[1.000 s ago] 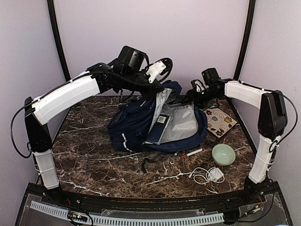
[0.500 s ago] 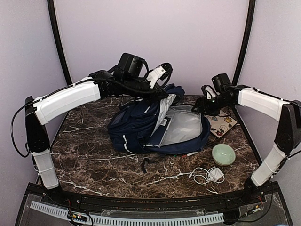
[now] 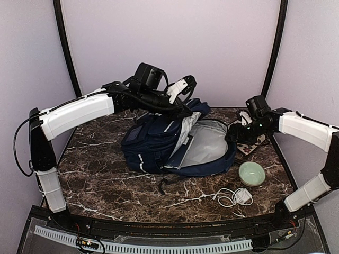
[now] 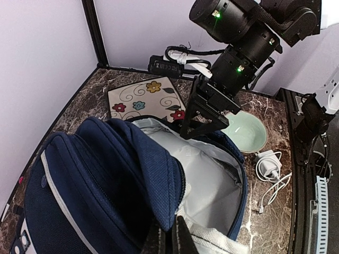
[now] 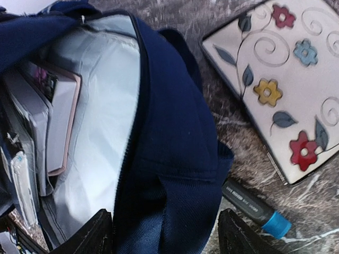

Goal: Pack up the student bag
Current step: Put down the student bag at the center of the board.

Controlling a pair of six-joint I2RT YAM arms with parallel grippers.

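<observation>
The left gripper moves to the left in the top view next, toward the bare tabletop, and releases the bag's top flap, since the bag (image 3: 159, 142) crowds the dark marker.
The student bag (image 3: 159, 142) lies open in the middle of the table, a navy backpack with light grey lining (image 4: 212, 174). My left gripper (image 4: 172, 241) is shut on the edge of its navy top flap and holds the flap up; in the top view the left gripper (image 3: 186, 110) is over the bag's back edge. My right gripper (image 5: 167, 238) is open, one finger on each side of the bag's right wall (image 5: 175, 132), low over the table. Books (image 5: 58, 121) stand inside the bag against the lining.
A floral notebook (image 3: 250, 142) lies right of the bag under my right arm. A dark marker with a blue cap (image 5: 254, 206) rests against the bag's right side. A pale green bowl (image 3: 251, 173) and a white charger with cable (image 3: 235, 197) sit at the front right.
My right gripper has drawn back out of the bag toward the right and opened wider. The book at the opening is now more covered by the flap. The left gripper keeps its hold on the flap.
</observation>
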